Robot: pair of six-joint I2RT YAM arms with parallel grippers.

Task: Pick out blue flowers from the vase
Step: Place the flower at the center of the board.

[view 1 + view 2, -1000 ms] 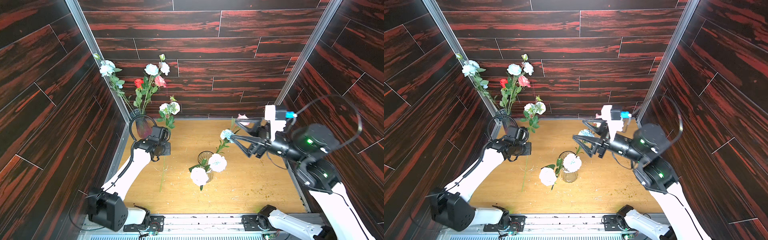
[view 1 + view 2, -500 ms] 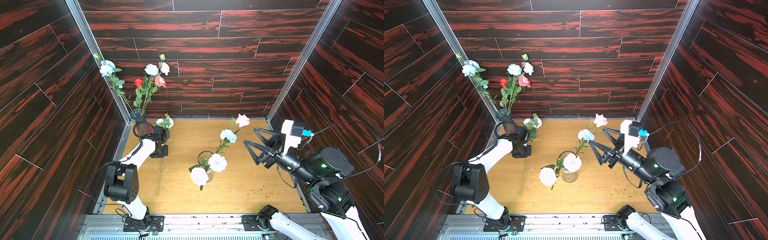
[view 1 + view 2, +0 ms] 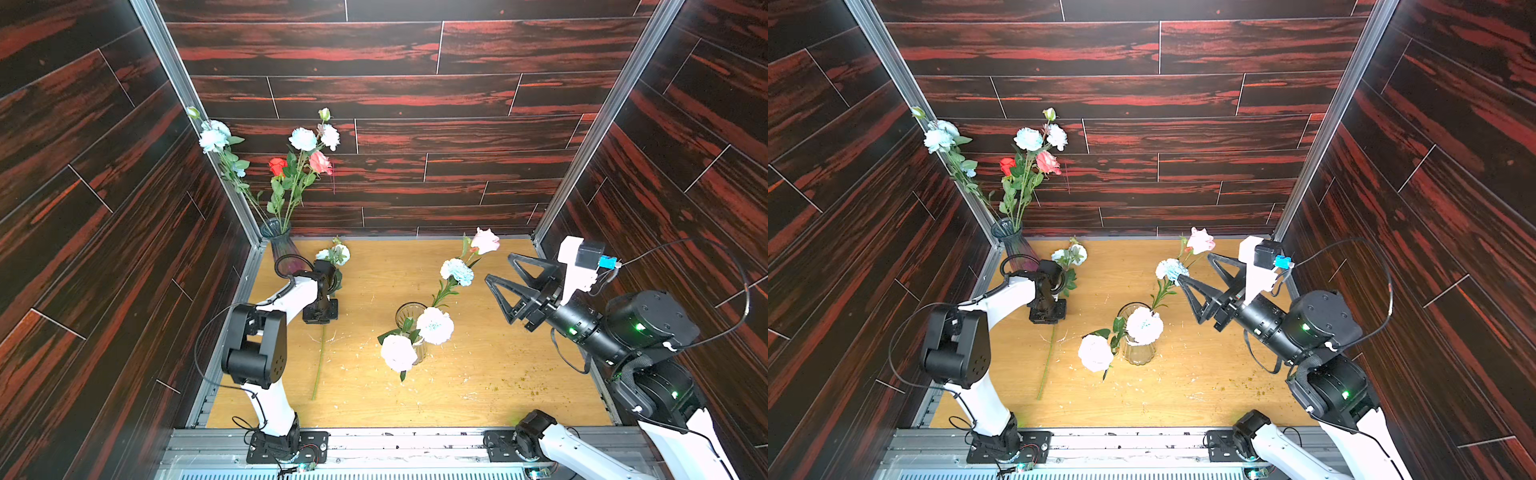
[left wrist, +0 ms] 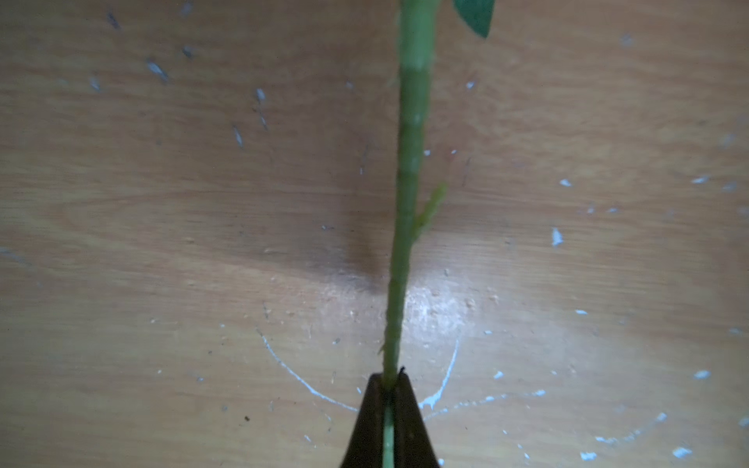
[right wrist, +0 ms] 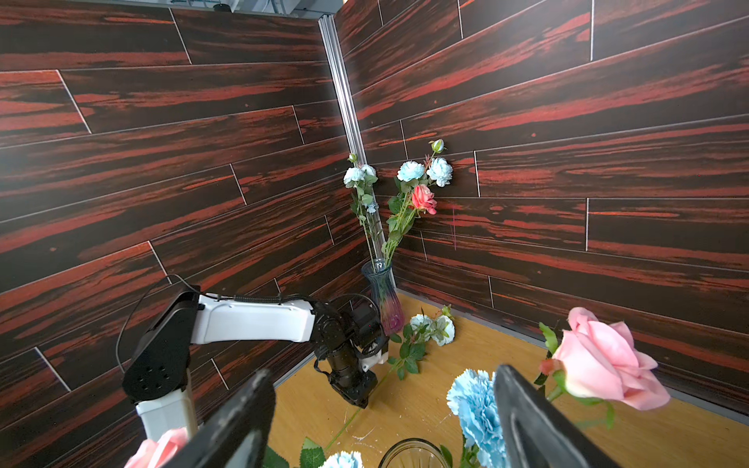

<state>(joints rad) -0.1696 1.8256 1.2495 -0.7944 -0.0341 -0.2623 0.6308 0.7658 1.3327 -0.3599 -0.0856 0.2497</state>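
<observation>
My left gripper will next move a little toward the short clear glass, low over the scuffed wood, and let go of the green stalk point(image 4: 409, 162), because it is outside the vase.
Blue flowers point(image 3: 303, 139) point(image 3: 1027, 139) point(image 5: 411, 170) stand in the tall dark vase point(image 3: 276, 239) point(image 3: 1011, 239) point(image 5: 383, 295) in the back left corner, with a red rose and a pink one. My left gripper point(image 3: 320, 321) point(image 3: 1047, 318) point(image 4: 390, 379) is low over the table, shut on the green stalk point(image 4: 409, 162) of another blue flower point(image 3: 338, 253) point(image 3: 1075, 253) point(image 5: 439, 328), which lies along the wood. My right gripper point(image 3: 498, 266) point(image 3: 1194, 267) point(image 5: 381, 372) hangs open and holds nothing, close beside a blue carnation point(image 3: 457, 271) point(image 5: 474, 401).
A short clear glass point(image 3: 409, 316) point(image 3: 1138, 349) at mid table holds the carnation, pale blooms point(image 3: 434, 326) and a pink rose point(image 3: 484, 241) point(image 5: 604, 360). Dark wood walls close in left, back and right. White scuffs mark the table point(image 3: 478, 374).
The left arm folded down and laid the held blue flower on the table beside the tall vase. The right gripper, still open, drew back to the right from over the glass.
</observation>
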